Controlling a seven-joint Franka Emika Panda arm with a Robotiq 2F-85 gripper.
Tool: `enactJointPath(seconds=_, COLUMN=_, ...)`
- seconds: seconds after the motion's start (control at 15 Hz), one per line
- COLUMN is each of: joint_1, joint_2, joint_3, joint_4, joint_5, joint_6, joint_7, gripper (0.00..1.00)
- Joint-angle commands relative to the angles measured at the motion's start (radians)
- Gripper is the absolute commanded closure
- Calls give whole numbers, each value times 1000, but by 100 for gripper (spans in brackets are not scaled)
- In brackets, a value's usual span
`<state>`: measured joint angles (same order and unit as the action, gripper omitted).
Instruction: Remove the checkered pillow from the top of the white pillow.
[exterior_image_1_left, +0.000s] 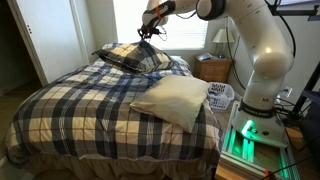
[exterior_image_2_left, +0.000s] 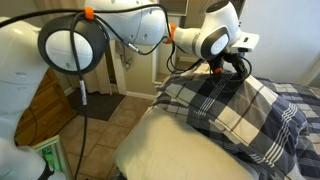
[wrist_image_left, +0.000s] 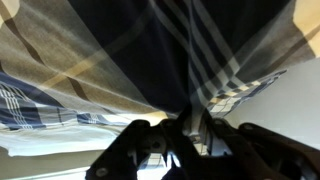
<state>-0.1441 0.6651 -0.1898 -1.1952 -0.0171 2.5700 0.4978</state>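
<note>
My gripper moves outward and slightly down over the head of the bed next and releases the checkered pillow's fold, since the head of the bed (exterior_image_1_left: 118, 48) lies outward and below it.
The checkered pillow (exterior_image_1_left: 128, 57) is at the head of the bed, and its top edge is pulled up. It also shows in an exterior view (exterior_image_2_left: 235, 108) and fills the wrist view (wrist_image_left: 150, 50). My gripper (exterior_image_1_left: 149, 32) is above it and shut on a fold of its plaid fabric, as seen in an exterior view (exterior_image_2_left: 228, 68) and the wrist view (wrist_image_left: 195, 130). The white pillow (exterior_image_1_left: 176, 98) lies on the bedspread nearer the bed's foot, apart from the checkered pillow. Its near part shows in an exterior view (exterior_image_2_left: 170, 150).
The large plaid bedspread (exterior_image_1_left: 85, 105) covers the bed. Another plaid pillow (exterior_image_1_left: 168, 62) lies behind the held one. A wooden nightstand (exterior_image_1_left: 213, 68) and a white basket (exterior_image_1_left: 221, 96) stand beside the bed. The robot base (exterior_image_1_left: 250, 135) is next to them. A door (exterior_image_1_left: 45, 40) is at the far side.
</note>
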Motion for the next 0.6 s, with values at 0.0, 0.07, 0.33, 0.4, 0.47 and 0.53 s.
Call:
enactJointPath(seconds=0.0, joint_1=11, joint_2=66, joint_3=5, joint_4=128, joint_5=26, joint_6=-18, joint_7=-31, gripper=98)
enactJointPath(seconds=0.07, joint_1=14, joint_2=80, joint_3=8, joint_4=141, joint_5=25, joint_6=-17, joint_7=-35, gripper=98)
enactJointPath(seconds=0.33, joint_1=28, joint_2=122, joint_3=6, joint_4=181, joint_5=22, joint_6=-26, joint_7=-27, gripper=98)
enactJointPath(seconds=0.4, joint_1=29, joint_2=131, joint_3=7, joint_4=189, joint_5=25, joint_6=-28, joint_7=-26, gripper=98)
enactJointPath(seconds=0.47, joint_1=29, joint_2=138, joint_3=7, joint_4=197, joint_5=25, joint_6=-28, joint_7=-24, gripper=98)
enactJointPath(seconds=0.53, joint_1=29, joint_2=146, joint_3=7, joint_4=206, joint_5=27, joint_6=-29, joint_7=-22, gripper=98)
